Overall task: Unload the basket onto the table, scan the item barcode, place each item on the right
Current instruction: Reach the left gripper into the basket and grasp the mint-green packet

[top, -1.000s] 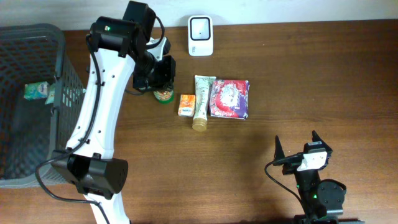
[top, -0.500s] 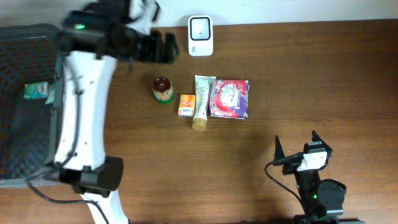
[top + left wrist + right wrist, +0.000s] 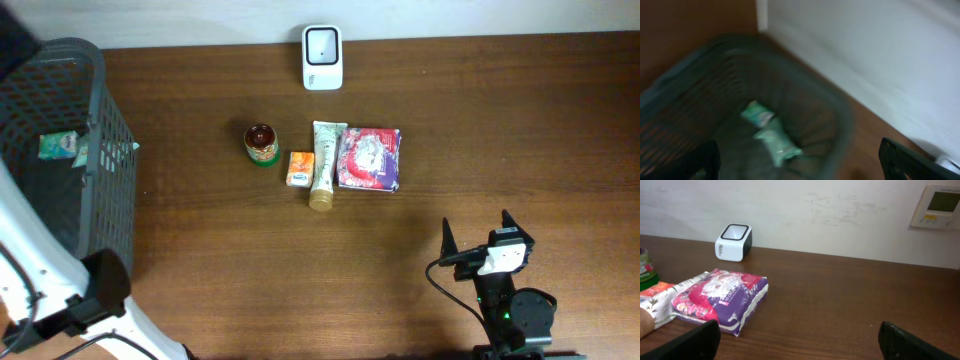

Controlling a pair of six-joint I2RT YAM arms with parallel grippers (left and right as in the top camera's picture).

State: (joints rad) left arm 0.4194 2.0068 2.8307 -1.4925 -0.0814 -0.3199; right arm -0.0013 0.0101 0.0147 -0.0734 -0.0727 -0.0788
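Note:
The packet is deep below the rim of the dark mesh basket. My open left gripper needs to go down into the basket next, onto the pale green plastic packet [image 3: 81, 153] [image 3: 777, 142].
A white barcode scanner [image 3: 322, 44] stands at the table's back edge and also shows as the scanner [image 3: 733, 242] in the right wrist view. In front of it lie a row of items: a small jar [image 3: 261, 143], an orange box [image 3: 299, 168], a tube [image 3: 324, 165] and a pink and purple pack [image 3: 369, 158]. My left gripper [image 3: 800, 156] is open and empty above the basket [image 3: 840, 115], in a blurred view. Open and empty, my right gripper [image 3: 478, 240] stays low near the front right.
A dark mesh basket [image 3: 100, 120] at the left edge holds green packets [image 3: 60, 146]. The white left arm [image 3: 35, 265] runs along the left border. A wall panel [image 3: 937, 205] hangs behind the table at the right.
My left gripper opened and let go of the jar, which stands beside the orange box on the table. The left arm swung away left over the basket. The right arm has not moved.

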